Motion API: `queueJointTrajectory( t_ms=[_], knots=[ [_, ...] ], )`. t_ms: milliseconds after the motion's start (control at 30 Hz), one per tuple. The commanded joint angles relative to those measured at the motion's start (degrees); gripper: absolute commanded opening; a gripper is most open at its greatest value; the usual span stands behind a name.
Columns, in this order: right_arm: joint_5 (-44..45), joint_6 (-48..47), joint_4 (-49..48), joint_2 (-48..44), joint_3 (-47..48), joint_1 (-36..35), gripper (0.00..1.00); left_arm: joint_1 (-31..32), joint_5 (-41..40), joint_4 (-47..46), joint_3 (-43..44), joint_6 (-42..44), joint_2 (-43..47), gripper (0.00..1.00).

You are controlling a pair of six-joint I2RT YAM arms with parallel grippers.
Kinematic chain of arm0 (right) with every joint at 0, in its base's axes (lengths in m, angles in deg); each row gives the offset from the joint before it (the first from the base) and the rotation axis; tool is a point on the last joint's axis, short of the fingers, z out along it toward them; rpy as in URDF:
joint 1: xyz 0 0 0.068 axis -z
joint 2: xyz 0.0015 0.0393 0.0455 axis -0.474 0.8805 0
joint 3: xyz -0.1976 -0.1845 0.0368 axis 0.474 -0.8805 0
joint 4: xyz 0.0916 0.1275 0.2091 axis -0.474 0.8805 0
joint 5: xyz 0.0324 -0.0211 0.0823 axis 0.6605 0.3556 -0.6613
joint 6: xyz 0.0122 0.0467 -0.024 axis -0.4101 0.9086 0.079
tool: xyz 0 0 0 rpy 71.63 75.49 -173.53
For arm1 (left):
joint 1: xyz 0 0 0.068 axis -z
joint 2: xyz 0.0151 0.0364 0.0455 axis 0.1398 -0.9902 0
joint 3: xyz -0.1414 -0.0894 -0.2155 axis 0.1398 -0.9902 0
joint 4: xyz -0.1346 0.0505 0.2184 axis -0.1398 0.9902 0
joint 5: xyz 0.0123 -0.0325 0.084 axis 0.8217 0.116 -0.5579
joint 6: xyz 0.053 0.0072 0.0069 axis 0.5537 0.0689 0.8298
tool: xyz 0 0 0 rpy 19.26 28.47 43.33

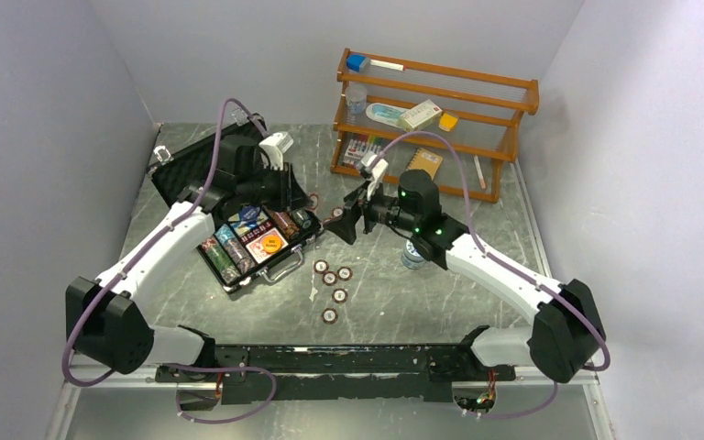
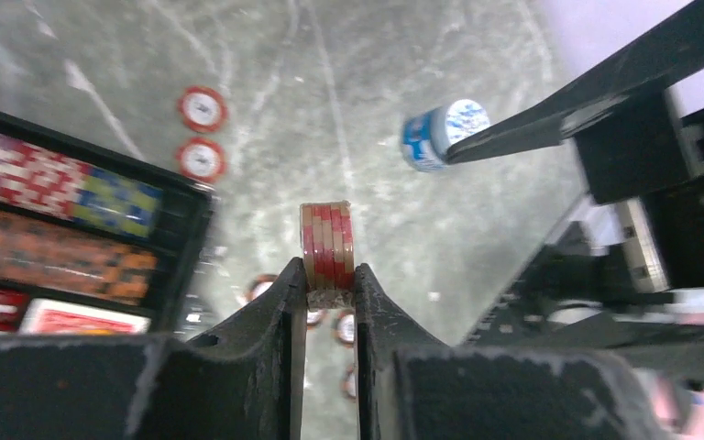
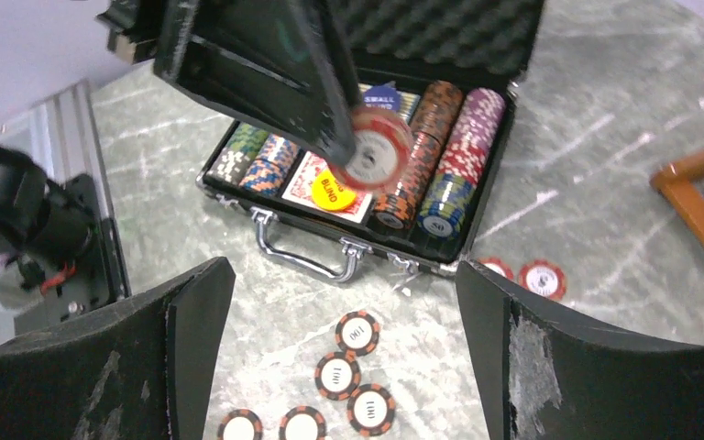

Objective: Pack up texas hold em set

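The left gripper brings the red stack down into the gap in front of the case's end next, in the blue-green chips' row.
The black case [image 1: 238, 278] lies open left of centre, its foam lid [image 1: 188, 165] tilted back. Rows of chips, a red-backed card deck [image 3: 304, 174] and an orange disc [image 3: 329, 189] lie inside it. My left gripper [image 2: 330, 280] is shut on a short stack of red chips [image 2: 327, 240], held on edge over the case's right end [image 3: 378, 151]. My right gripper [image 3: 341, 270] is open and empty, just right of the case [image 1: 344, 220]. Several black-and-orange chips [image 3: 357, 332] lie on the table below it. Two red chips [image 3: 541, 278] lie by the case's corner.
A blue-white tub [image 2: 440, 135] stands on the table under my right arm [image 1: 412, 257]. A wooden shelf [image 1: 435, 115] with boxes and a notebook stands at the back right. Grey walls close the left, back and right sides.
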Motion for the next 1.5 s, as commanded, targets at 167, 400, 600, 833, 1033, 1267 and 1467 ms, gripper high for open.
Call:
queueJointTrajectory(
  t_ms=[167, 400, 600, 833, 1033, 1267, 1467],
  knots=[
    [15.0, 24.4, -11.6, -5.9, -14.0, 0.7, 0.94, 0.2, -7.4, 3.7, 2.0, 31.7, -2.0, 0.07],
    [17.1, 27.6, -11.0, -6.4, -17.8, 1.0, 0.93, 1.4, -4.0, 9.0, 8.3, 37.1, -12.8, 0.07],
    [18.6, 27.9, -9.1, -6.3, -18.4, 1.4, 0.93, 2.8, -8.5, 10.1, 11.5, 38.8, -18.9, 0.07],
    [18.7, 27.9, -8.4, -6.4, -19.0, 1.8, 0.93, 3.2, -8.4, 12.6, 15.6, 40.8, -24.2, 0.07],
    [17.7, 27.5, -7.9, -5.9, -18.6, 2.0, 0.93, 3.2, -6.5, 16.1, 18.4, 40.4, -28.9, 0.07],
    [17.2, 27.1, -7.4, -5.5, -18.6, 2.1, 0.93, 3.3, -9.4, 16.0, 18.2, 39.4, -30.2, 0.07],
    [16.5, 27.0, -7.4, -4.8, -18.3, 2.2, 0.93, 3.5, -12.7, 16.2, 18.6, 38.1, -32.3, 0.09]
  ],
)
